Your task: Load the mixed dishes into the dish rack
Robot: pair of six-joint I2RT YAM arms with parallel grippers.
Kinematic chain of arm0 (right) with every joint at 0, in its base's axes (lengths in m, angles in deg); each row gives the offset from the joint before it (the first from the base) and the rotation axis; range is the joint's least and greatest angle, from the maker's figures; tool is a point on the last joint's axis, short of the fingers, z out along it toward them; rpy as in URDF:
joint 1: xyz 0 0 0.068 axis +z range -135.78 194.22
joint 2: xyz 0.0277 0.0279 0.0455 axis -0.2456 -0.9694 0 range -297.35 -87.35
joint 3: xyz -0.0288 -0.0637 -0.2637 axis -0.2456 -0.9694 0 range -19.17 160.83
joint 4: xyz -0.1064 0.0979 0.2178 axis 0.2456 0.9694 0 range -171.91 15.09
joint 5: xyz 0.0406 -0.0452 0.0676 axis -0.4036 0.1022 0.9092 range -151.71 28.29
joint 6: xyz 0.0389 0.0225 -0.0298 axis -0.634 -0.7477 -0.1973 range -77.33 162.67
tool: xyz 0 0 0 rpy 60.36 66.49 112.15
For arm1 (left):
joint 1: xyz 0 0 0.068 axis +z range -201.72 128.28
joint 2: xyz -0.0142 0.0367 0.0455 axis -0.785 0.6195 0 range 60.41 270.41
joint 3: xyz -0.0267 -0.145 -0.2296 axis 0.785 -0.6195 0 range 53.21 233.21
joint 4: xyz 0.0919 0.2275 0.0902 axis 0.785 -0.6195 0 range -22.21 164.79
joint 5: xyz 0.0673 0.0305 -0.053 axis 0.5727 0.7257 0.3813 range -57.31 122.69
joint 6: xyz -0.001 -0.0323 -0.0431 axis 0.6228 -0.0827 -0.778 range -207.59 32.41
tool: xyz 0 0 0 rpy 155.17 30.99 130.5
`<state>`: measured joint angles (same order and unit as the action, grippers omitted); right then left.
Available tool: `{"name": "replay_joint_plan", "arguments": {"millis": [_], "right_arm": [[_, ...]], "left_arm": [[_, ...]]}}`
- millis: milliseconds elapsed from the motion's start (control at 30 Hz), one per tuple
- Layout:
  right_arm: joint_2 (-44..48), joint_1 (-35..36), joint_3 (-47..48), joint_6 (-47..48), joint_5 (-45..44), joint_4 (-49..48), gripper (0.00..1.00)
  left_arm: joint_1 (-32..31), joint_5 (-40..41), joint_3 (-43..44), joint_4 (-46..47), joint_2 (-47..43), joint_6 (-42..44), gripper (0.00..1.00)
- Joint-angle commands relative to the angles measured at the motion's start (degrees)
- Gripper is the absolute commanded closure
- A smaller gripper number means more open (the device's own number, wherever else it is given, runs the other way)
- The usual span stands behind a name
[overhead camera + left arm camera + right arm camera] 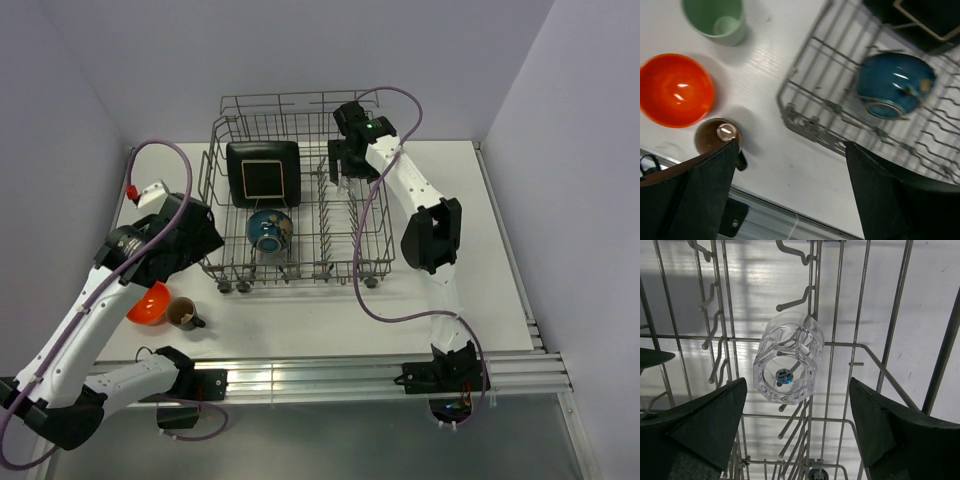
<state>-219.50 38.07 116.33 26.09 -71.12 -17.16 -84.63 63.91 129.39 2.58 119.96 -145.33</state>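
The table beside the pale green cup's rack-side rim (741, 20) is bare and leaves room for fingers, so my left gripper should next go down onto that rim, to the left in the top view.
The grey wire dish rack (213, 160) stands mid-table. The black square plate (263, 172) and the blue bowl (269, 230) sit inside it. The orange bowl (148, 303) and the brown mug (183, 314) stand on the table left of the rack. The pale green cup (717, 20) shows only in the left wrist view. My left gripper (790, 150) is open and empty above the table, beside the rack's corner (785, 107). My right gripper (797, 385) is open above the clear glass (787, 360), which rests base-up on the rack's tines (795, 302), apart from both fingers.
The table's metal rail (320, 375) runs along the near edge. A purple cable (375, 300) loops over the table right of the rack. Walls close in on the left, back and right.
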Motion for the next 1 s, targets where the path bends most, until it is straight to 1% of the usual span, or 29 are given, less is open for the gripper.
{"name": "replay_joint_plan", "arguments": {"millis": [0, 67, 133, 167, 200, 233, 267, 300, 333, 367, 400, 467, 500, 533, 600, 633, 767, 900, 967], "right_arm": [[2.9, 0.4, 3.5, 0.2, -0.1, -0.7, 0.09], [4.1, 0.5, 3.5, -0.2, 0.3, -0.6, 0.08], [6.8, 0.7, 2.9, -0.9, 1.2, -0.5, 0.08], [7.8, 0.8, 1.7, -1.4, 2.0, -0.5, 0.08], [10.3, 1.4, 1.1, -1.6, 3.5, -0.5, 0.08], [11.7, 2.0, 0.6, -2.0, 4.4, -0.2, 0.08], [13.1, 2.4, -0.9, -2.5, 5.3, 0.0, 0.08], [16.3, 3.9, -1.9, -2.7, 6.8, 0.2, 0.08], [18.1, 5.0, -3.2, -2.6, 7.4, 0.4, 0.08], [19.8, 6.0, -6.0, -2.2, 7.6, 0.4, 0.08], [23.7, 7.2, -7.6, -2.1, 7.6, 0.3, 0.08], [27.5, 10.0, -12.4, -1.9, 7.7, 0.3, 0.08], [31.0, 10.7, -13.9, -2.0, 7.7, 0.3, 0.08], [32.8, 11.6, -15.4, -2.1, 8.5, 0.4, 0.08], [37.4, 12.1, -18.8, -2.6, 8.9, 0.8, 0.08], [38.8, 12.0, -19.7, -2.8, 9.1, 0.8, 0.08], [44.8, 12.0, -23.5, -2.6, 8.5, 1.3, 0.08], [47.8, 12.0, -26.4, -2.7, 8.8, 1.5, 0.08], [49.7, 12.0, -29.7, -2.8, 8.6, 0.2, 0.08]], "left_arm": [[7.2, 0.7, -2.8, 3.3, 0.3, 6.2, 0.05], [11.3, 0.2, -4.4, 4.5, 1.4, 9.2, 0.05], [13.6, 0.9, -5.9, 6.6, 2.1, 12.1, 0.04], [16.2, 1.6, -6.5, 7.5, 2.1, 13.2, 0.04], [17.5, 1.7, -7.2, 10.0, 2.0, 14.1, 0.03], [18.8, 1.3, -9.0, 11.8, 1.3, 16.8, 0.01], [22.2, -0.2, -10.2, 14.3, 0.7, 19.0, 0.01], [24.2, -3.9, -12.6, 16.8, 0.3, 20.6, 0.01], [28.0, -5.6, -13.8, 20.9, -0.4, 22.7, 0.01], [29.9, -7.2, -14.6, 22.4, -0.4, 23.2, 0.01], [31.2, -8.3, -15.7, 23.3, -0.2, 22.9, 0.01], [32.7, -8.5, -16.2, 25.2, 1.4, 23.3, 0.01], [32.7, -8.6, -16.8, 25.8, 2.0, 23.4, 0.01], [35.3, -9.7, -16.9, 27.0, 3.4, 23.9, 0.02], [36.9, -11.3, -17.6, 28.3, 5.0, 24.3, 0.05], [37.9, -13.3, -17.8, 29.0, 5.4, 24.5, 0.06], [38.1, -15.5, -18.5, 32.0, 6.9, 25.1, 0.09], [38.2, -16.4, -19.3, 34.7, 7.7, 26.2, 0.12], [38.1, -17.3, -19.6, 36.1, 7.7, 26.1, 0.14]]}}
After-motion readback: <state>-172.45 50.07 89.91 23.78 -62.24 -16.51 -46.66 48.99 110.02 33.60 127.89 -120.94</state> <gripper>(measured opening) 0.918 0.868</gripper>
